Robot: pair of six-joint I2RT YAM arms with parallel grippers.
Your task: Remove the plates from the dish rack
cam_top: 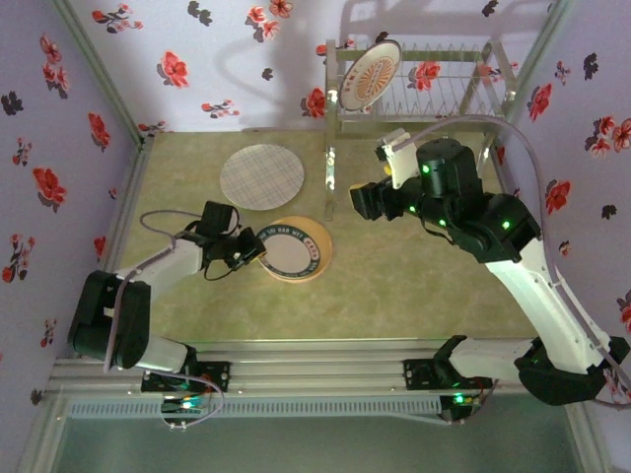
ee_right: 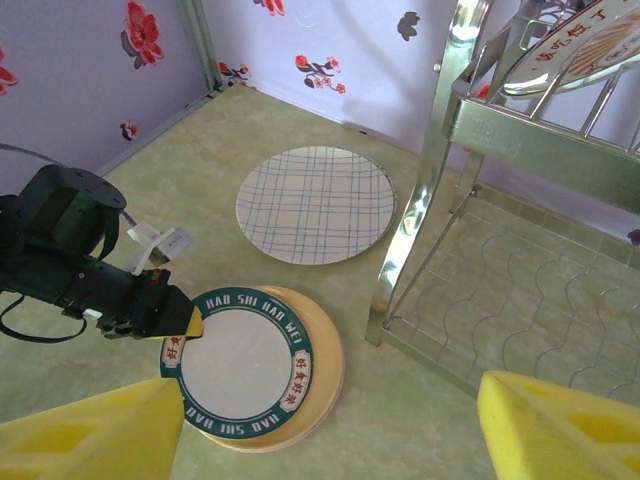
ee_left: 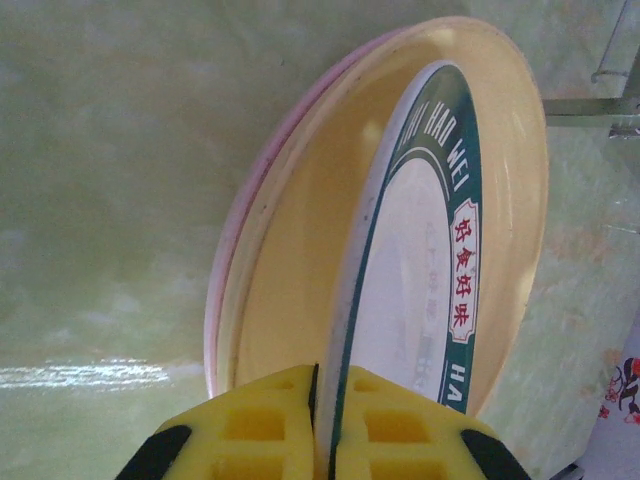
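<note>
The left gripper will move toward that crescent, center the plate and release its rim, since the yellow plate's bare crescent (cam_top: 324, 239) (ee_left: 512, 180) shows beyond the teal-rimmed plate.
A teal-rimmed plate (cam_top: 289, 251) is held tilted over a yellow plate (cam_top: 317, 258) left of the table's centre, and a pink rim (ee_left: 232, 240) shows beneath the yellow one (ee_left: 300, 250). My left gripper (cam_top: 251, 250) is shut on the near-left rim of the teal-rimmed plate (ee_left: 420, 300), yellow pads (ee_left: 265, 425) pinching it. The silver dish rack (cam_top: 463, 99) stands at the back right with a white plate with an orange radial pattern (cam_top: 371, 74) upright at its left end. My right gripper (cam_top: 370, 172) hovers open in front of the rack's left legs, nothing between its fingers (ee_right: 560, 430).
A cream plate with a blue grid pattern (cam_top: 261, 175) lies flat on the table behind the stack, left of the rack's leg (ee_right: 405, 250). Floral walls close in the left, back and right. Bare tabletop lies in front of the rack and to the stack's right.
</note>
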